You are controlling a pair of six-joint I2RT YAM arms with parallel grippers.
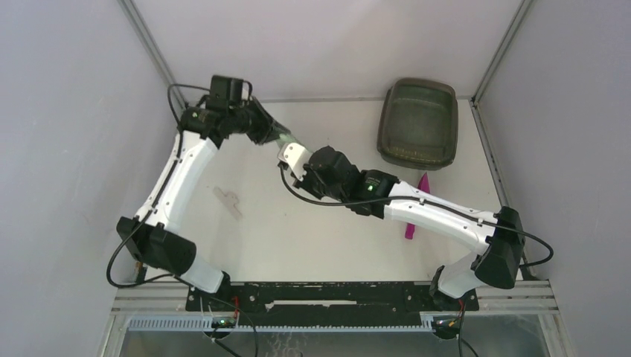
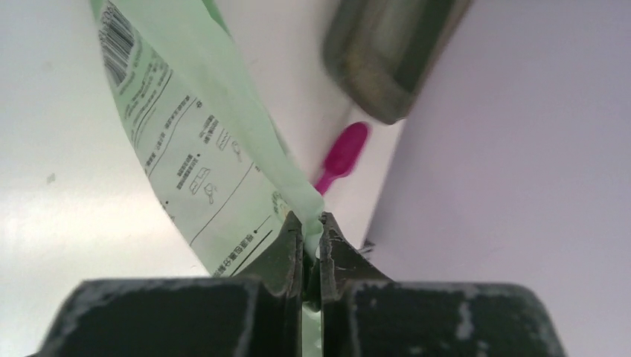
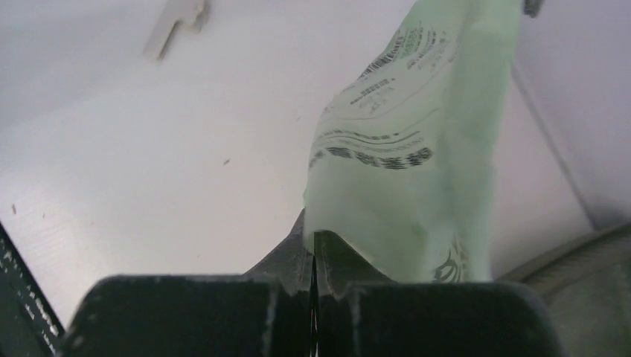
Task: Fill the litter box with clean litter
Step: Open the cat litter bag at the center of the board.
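My left gripper moves down and back toward the base next, rests the hanging bag on the bare middle of the table (image 1: 277,183) (image 2: 111,227) below and releases.
The litter box (image 1: 418,123) is a dark translucent tray at the back right of the table; it also shows blurred in the left wrist view (image 2: 387,52), and its rim in the right wrist view (image 3: 588,279). A light-green printed bag (image 2: 201,149) hangs between the arms, left of the box. My left gripper (image 2: 312,223) is shut on one edge of it. My right gripper (image 3: 312,236) is shut on a lower corner of the bag (image 3: 409,171). In the top view both grippers, left (image 1: 274,134) and right (image 1: 290,152), meet mid-table with only a sliver of the bag (image 1: 283,138) showing. The clean litter is not visible.
A magenta scoop (image 1: 418,204) lies near the right wall, partly under my right forearm, also seen in the left wrist view (image 2: 344,156). A small pale strip (image 1: 229,201) lies on the table left of centre. Walls close in the table on the left, back and right.
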